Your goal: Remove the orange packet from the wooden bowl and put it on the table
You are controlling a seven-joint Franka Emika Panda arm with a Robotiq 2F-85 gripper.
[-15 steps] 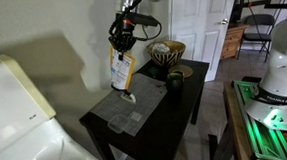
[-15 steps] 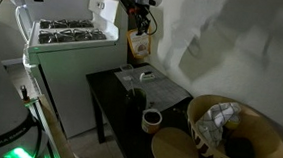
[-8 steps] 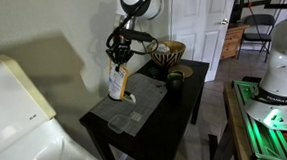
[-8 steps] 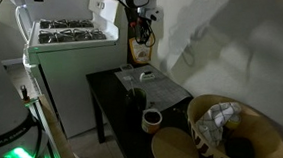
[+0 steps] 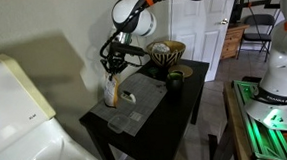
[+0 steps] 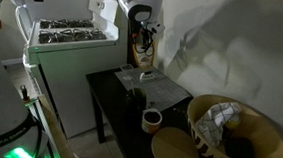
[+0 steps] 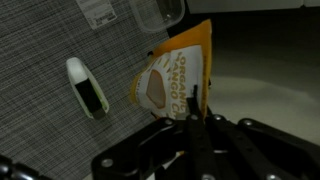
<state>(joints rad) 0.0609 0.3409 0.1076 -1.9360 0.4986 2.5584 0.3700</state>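
Observation:
The placemat's edge (image 5: pixel 110 108) (image 7: pixel 132 98) beside the small device is below my gripper, so I will next bring the hanging packet down onto it and let go.
My gripper (image 5: pixel 111 64) is shut on the top edge of the orange packet (image 5: pixel 111 88), which hangs below it with its lower end at or just above the grey placemat (image 5: pixel 133 104) near the table's far corner. In an exterior view the packet (image 6: pixel 140 56) shows by the wall under the gripper (image 6: pixel 143 34). In the wrist view the packet (image 7: pixel 173 79) is pinched between the fingers, gripper (image 7: pixel 180 108), over the mat's edge. The wooden bowl (image 5: pixel 167 53) stands at the far end of the table; up close (image 6: pixel 240 136) it holds a cloth and dark items.
A small white and black device (image 7: pixel 87 87) lies on the mat beside the packet. A dark cup (image 5: pixel 174 80) and a round wooden lid (image 6: pixel 175 151) stand on the black table (image 5: pixel 185 107). A white appliance (image 6: pixel 69 46) stands next to the table.
The gripper has gone down and toward the wall side of the table with the packet, from well above the mat to just over it. The arm has bent lower.

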